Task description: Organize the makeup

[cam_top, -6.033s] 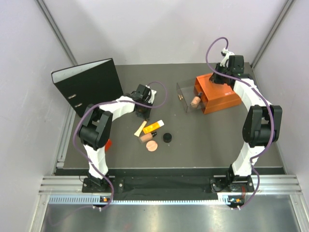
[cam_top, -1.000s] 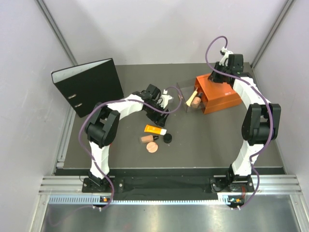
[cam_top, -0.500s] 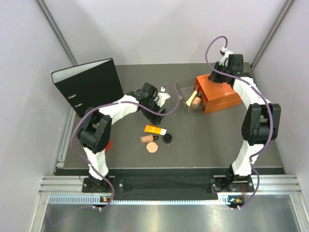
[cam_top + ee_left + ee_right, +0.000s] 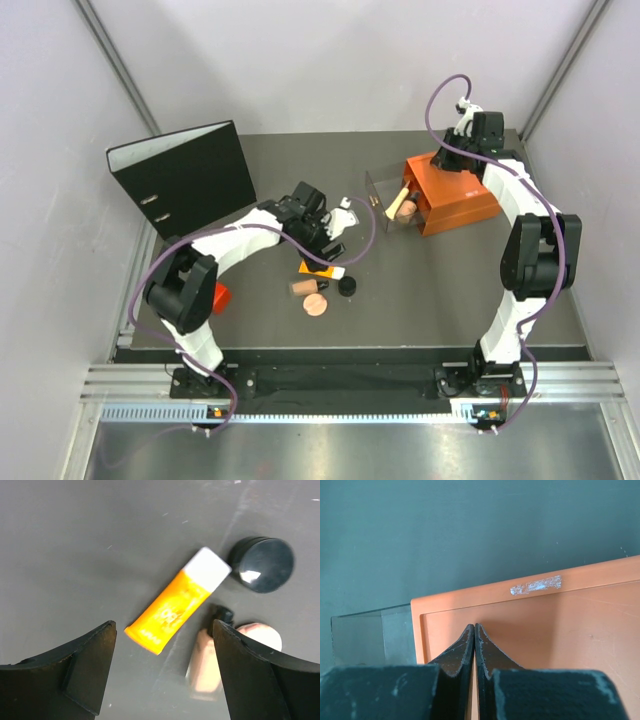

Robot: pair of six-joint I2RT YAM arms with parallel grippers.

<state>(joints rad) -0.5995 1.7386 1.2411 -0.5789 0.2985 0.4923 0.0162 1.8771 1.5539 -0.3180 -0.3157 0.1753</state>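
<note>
My left gripper is above the crimped end of the orange tube and will go down and along the tube onto its body beside its white cap.
An orange tube [image 4: 172, 602] with a white cap lies on the dark table, seen also from above [image 4: 320, 269]. My left gripper [image 4: 162, 630] hangs open just above its crimped end, one finger on each side, holding nothing; the top view shows the gripper [image 4: 325, 243] over the tube. Beside the tube lie a small black jar [image 4: 262, 564], a pink bottle [image 4: 205, 665] and a round pink compact [image 4: 316, 304]. A cream stick [image 4: 400, 193] and a small bottle [image 4: 406, 211] sit inside the orange box [image 4: 455, 200]. My right gripper [image 4: 474, 627] is shut over the box's lid [image 4: 545, 620].
The box's clear drawer [image 4: 378, 200] stands open toward the table's middle. A black binder [image 4: 185, 175] stands upright at the back left. A small red object [image 4: 220, 297] lies by the left arm's elbow. Grey walls close in both sides.
The cream stick, on the table six seconds ago, now sits in the box. My left gripper has come back from the box drawer to above the tube. The right arm is still.
</note>
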